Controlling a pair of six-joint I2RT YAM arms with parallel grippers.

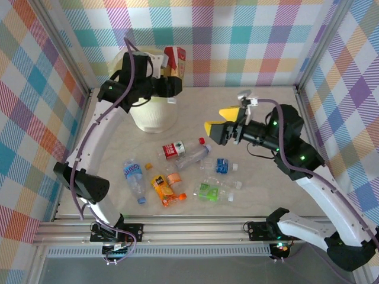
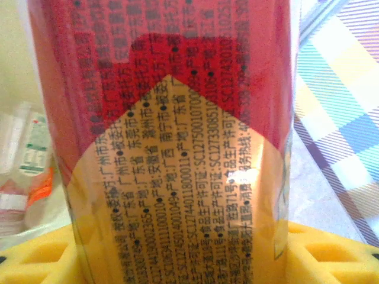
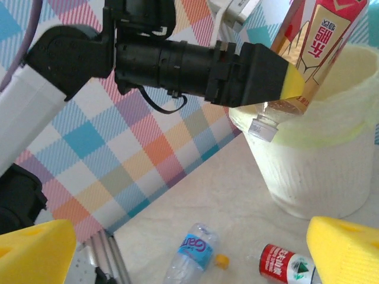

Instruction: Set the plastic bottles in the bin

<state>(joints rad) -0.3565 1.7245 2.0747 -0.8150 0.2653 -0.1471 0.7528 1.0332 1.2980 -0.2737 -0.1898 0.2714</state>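
The bottle's neck still hangs at the bin's rim. My left gripper will move across over the inside of the bin, then lower to let go of the bottle.
My left gripper (image 1: 175,83) is shut on a red-and-gold labelled plastic bottle (image 1: 176,61) held over the back right rim of the bin (image 1: 153,116). In the left wrist view the bottle's label (image 2: 177,148) sits between the yellow pads (image 2: 331,254). The right wrist view shows that bottle (image 3: 320,47) tilted, its white-capped neck pointing down by the bin's rim (image 3: 331,171). My right gripper (image 1: 220,122) hangs open above the table, right of the bin. Several bottles lie below it: red-labelled (image 1: 174,149), clear (image 1: 195,155), blue-labelled (image 1: 134,175), orange (image 1: 163,188), green (image 1: 210,190).
A small blue-labelled bottle (image 1: 224,165) lies at the right of the pile, and the orange bottle's yellow cap (image 3: 222,260) lies beside the larger blue-labelled bottle (image 3: 192,251) on the left. Bottles lie inside the bin (image 2: 23,165). Checked walls enclose the table on three sides; an aluminium rail runs along the near edge (image 1: 189,228).
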